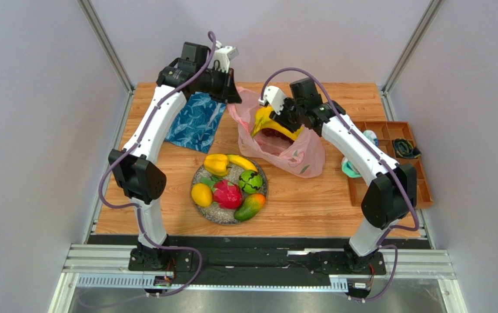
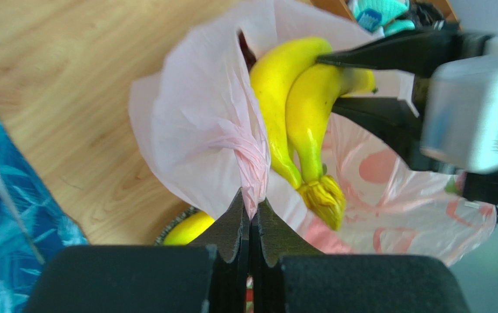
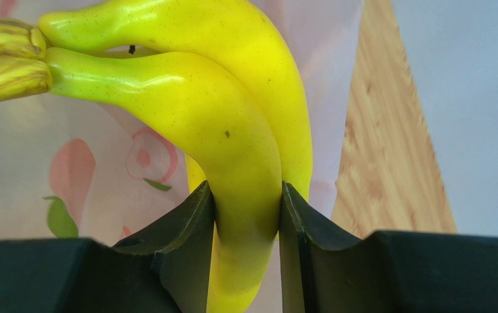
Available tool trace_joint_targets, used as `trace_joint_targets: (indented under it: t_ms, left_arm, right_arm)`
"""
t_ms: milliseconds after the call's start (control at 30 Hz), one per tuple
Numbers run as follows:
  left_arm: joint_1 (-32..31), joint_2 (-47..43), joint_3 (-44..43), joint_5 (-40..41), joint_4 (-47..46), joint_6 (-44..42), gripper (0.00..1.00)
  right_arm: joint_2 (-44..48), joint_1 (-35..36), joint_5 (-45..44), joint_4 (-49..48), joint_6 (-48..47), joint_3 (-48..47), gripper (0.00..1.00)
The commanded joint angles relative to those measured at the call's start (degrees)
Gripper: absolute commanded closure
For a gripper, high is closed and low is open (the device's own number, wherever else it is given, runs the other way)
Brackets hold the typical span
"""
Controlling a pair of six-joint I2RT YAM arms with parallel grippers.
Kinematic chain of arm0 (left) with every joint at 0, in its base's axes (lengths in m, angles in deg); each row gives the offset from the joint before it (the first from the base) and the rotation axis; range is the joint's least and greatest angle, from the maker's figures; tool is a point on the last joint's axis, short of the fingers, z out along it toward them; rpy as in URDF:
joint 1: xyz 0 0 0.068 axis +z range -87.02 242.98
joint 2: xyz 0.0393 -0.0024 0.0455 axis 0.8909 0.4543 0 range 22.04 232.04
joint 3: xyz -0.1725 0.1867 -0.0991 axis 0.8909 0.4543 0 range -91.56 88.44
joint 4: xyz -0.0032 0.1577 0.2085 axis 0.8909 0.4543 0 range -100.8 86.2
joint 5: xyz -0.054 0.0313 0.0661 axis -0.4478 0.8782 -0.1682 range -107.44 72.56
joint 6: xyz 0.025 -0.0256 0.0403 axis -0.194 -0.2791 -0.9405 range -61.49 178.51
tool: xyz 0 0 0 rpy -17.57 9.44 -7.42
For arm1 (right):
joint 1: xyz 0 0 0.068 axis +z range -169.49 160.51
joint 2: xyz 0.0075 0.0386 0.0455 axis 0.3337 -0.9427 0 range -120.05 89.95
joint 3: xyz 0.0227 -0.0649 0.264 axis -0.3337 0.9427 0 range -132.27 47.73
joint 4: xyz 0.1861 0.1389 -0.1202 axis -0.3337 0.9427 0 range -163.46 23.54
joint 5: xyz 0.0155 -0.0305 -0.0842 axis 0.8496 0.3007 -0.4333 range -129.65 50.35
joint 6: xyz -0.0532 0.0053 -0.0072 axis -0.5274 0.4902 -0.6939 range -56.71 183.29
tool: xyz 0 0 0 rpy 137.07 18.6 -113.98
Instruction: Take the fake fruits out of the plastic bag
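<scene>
My right gripper is holding the bananas and should next move back and down over the plate's far side (image 1: 243,168) to release them there, where other fruits lie.
The pink plastic bag (image 1: 300,153) lies at mid-table with its mouth lifted. My left gripper (image 1: 234,96) is shut on the bag's twisted handle (image 2: 253,171), its fingertips (image 2: 253,199) pinching the film. A yellow bunch of bananas (image 1: 266,124) sticks out of the bag's mouth. My right gripper (image 1: 279,116) is shut on it, one jaw on each side of one banana (image 3: 245,195). In the left wrist view the bananas (image 2: 290,111) hang stem-down in the bag's mouth. Several fake fruits lie on the speckled plate (image 1: 207,210): a banana (image 1: 241,161), a green melon (image 1: 250,181), a red dragon fruit (image 1: 227,194) and a mango (image 1: 250,207).
A blue leaf-patterned cloth (image 1: 196,120) lies left of the bag, under the left arm. A brown compartment tray (image 1: 422,189) stands at the right table edge with a dark item (image 1: 405,148) in it. Teal-and-white bundles (image 1: 351,168) lie by the right arm.
</scene>
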Motion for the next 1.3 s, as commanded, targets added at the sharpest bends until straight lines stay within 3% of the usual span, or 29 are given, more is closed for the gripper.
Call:
trace_joint_targets:
  t_ms: [0,100,300,500,633,733,833,1000,1267]
  left_arm:
    - [0.72,0.26,-6.22,5.42,-2.79,-0.20,1.00]
    - [0.98,1.66,-8.33,4.90,-2.62,-0.21,1.00]
    - [0.72,4.65,-9.91,6.66,-3.32,0.85,1.00]
    - [0.19,6.50,-14.05,6.13,-4.29,1.11,1.00]
    - [0.63,8.00,-15.81,7.01,-4.02,0.41,1.00]
    - [1.33,8.53,-16.69,6.31,-4.38,0.41,1.00]
    - [2.21,7.74,-16.16,5.78,-4.20,0.32,1.00]
    - [2.83,3.79,-11.78,4.64,-3.59,-0.29,1.00]
    - [3.36,0.18,-8.34,2.70,-2.88,-0.56,1.00]
  right_arm:
    - [-0.26,-1.27,-11.15,0.61,4.55,0.01,0.80]
    - [2.36,-3.12,-9.95,-1.31,9.37,-0.69,0.80]
    - [11.24,-3.56,7.70,-11.50,15.35,-2.62,0.74]
    - [14.32,5.57,14.66,-8.46,15.20,-7.46,0.71]
    - [18.19,15.57,18.44,-2.40,4.17,-2.38,0.71]
    - [18.37,18.75,19.32,0.52,-1.40,4.57,0.71]
    - [15.05,20.60,18.29,-2.64,-4.66,7.92,0.70]
    - [1.80,22.81,11.62,-3.17,-1.17,-0.59,0.73]
    - [-5.44,23.16,-1.49,-3.62,0.34,-3.07,0.76]
